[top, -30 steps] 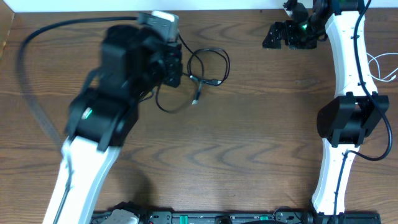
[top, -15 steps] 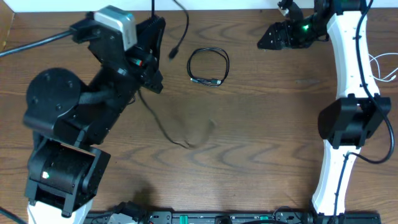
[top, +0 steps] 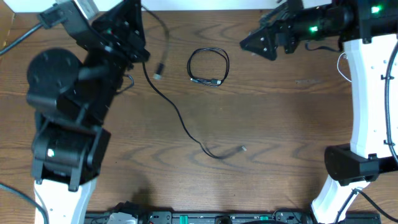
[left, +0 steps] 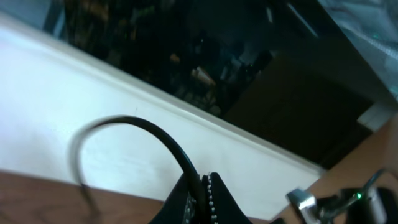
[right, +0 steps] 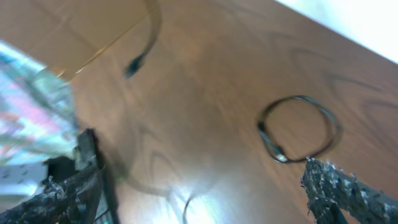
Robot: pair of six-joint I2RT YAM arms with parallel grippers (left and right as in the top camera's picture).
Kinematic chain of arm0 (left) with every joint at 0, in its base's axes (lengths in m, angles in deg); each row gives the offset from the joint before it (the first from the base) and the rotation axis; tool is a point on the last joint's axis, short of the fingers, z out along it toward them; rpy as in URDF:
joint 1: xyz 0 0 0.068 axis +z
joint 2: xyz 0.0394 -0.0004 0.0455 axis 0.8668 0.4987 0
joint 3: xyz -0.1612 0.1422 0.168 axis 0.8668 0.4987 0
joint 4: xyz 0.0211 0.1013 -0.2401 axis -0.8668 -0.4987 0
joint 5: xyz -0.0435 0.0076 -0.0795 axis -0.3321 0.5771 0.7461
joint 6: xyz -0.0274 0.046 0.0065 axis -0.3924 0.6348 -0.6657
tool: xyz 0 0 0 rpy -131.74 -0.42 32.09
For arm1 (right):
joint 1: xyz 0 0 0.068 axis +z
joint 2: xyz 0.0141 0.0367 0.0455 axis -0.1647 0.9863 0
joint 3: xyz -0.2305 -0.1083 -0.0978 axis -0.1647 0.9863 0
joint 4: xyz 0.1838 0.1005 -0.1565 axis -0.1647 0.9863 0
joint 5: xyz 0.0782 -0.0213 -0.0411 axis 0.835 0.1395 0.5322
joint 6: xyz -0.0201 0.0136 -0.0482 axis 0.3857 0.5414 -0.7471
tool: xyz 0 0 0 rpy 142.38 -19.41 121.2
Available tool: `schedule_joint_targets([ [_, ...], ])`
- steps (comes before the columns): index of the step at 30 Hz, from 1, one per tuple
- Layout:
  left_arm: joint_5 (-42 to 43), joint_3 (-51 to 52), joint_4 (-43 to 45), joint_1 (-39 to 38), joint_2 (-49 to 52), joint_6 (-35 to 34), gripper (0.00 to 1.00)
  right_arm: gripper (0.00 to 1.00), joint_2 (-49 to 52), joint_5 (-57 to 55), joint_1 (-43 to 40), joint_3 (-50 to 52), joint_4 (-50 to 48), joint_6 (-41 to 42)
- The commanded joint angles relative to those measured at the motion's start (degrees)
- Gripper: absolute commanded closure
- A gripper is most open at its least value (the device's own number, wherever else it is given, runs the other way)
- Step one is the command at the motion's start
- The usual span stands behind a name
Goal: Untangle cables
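Next, my right gripper moves past the coil and back onto the part of the long black cable that trails from my left gripper.
My left gripper is raised at the back left, shut on a long black cable. In the left wrist view the jaws pinch that cable, which arcs up and over to the left. One plug end hangs by the gripper. The other strand trails down the table to its tip. A second black cable, coiled in a small loop, lies apart from it at the back middle, and shows too in the right wrist view. My right gripper hovers just right of the coil, open and empty.
The table's white back edge runs just behind the coil. A thin white cord shows beside the right arm's white link. The left arm's black body covers the left side of the table.
My left gripper has pulled up and back to the left with the long cable, drawing it out of the coil and across the table. My right arm has swung left toward the coil.
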Motion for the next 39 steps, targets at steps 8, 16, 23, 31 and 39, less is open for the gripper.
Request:
schedule_joint_targets([
  [8, 24.02, -3.48, 5.03, 15.87, 4.87, -19.21, 0.93, 0.01, 5.03, 4.76, 12.09, 0.28, 1.29, -10.32],
  [16, 32.3, -3.48, 6.56, 18.86, 5.25, -21.86, 0.93, 0.03, 14.47, 11.19, 20.65, 0.28, -6.56, -10.58],
  [23, 32.74, -3.48, 6.36, 18.86, 5.25, -21.84, 0.93, 0.03, 21.49, 25.33, 24.41, 0.28, -7.04, -22.51],
  [31, 32.74, -3.48, 6.19, 18.86, 5.46, -21.64, 0.93, 0.01, 23.61, 28.13, 28.5, 0.28, -12.41, -27.02],
  [39, 32.72, -3.45, 6.16, 18.86, 5.57, -21.22, 0.92, 0.99, 23.61, 15.82, 31.23, 0.28, -26.93, -8.61],
])
